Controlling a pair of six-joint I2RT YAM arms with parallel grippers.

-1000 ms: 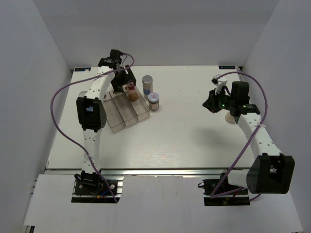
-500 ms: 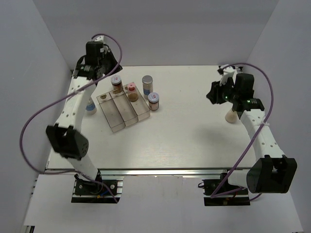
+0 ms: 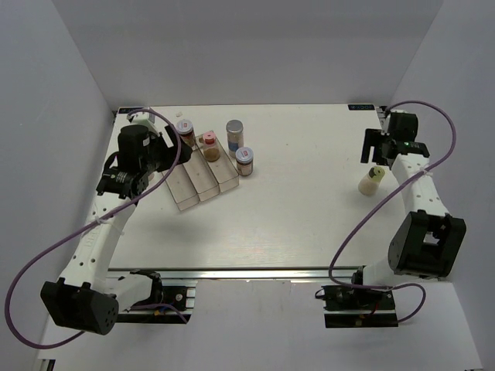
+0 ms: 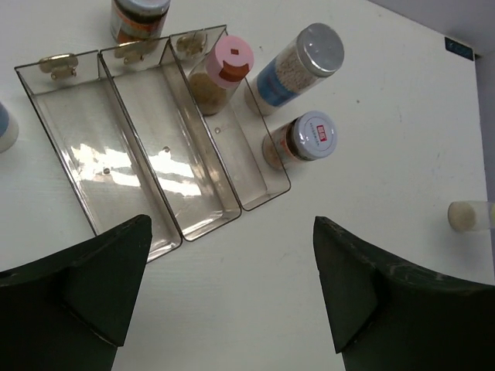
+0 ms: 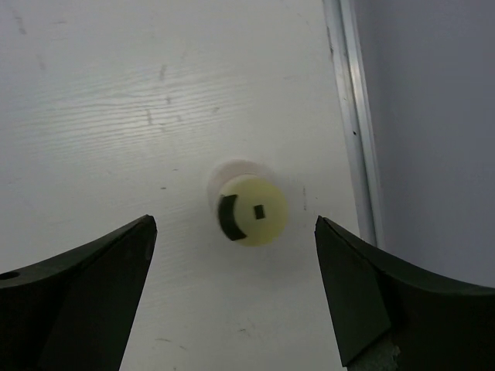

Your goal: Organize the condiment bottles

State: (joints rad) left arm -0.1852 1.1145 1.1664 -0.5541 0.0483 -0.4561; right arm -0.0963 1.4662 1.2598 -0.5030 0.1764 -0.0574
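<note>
The pale yellow lid (image 3: 377, 171) (image 5: 254, 210) lies below, between the open fingers, so my right gripper lowers around it next and closes.
Seen from the left wrist, a clear tray (image 4: 131, 147) holds a pink-lidded bottle (image 4: 224, 66) at the far end of its right compartment. A brown bottle (image 4: 139, 11) stands just behind the tray. To its right stand a silver-lidded bottle (image 4: 305, 62) and a white-lidded jar (image 4: 309, 139). Raised over the tray's near-left side, my left gripper (image 4: 232, 232) (image 3: 172, 151) is open with nothing in it. A pale yellow-lidded bottle (image 5: 251, 210) (image 3: 373, 179) stands alone at the right. High above it, my right gripper (image 5: 234, 224) (image 3: 377, 149) is open and apart from it.
Part of a white bottle with a blue label (image 4: 4, 127) shows left of the tray (image 3: 193, 182). The table's right edge rail (image 5: 352, 116) runs close beside the yellow-lidded bottle. Purple cables loop off both arms.
My left gripper has drawn back from the tray's far end to its near-left side and now stands open. My right gripper has opened and moved toward the far right edge.
</note>
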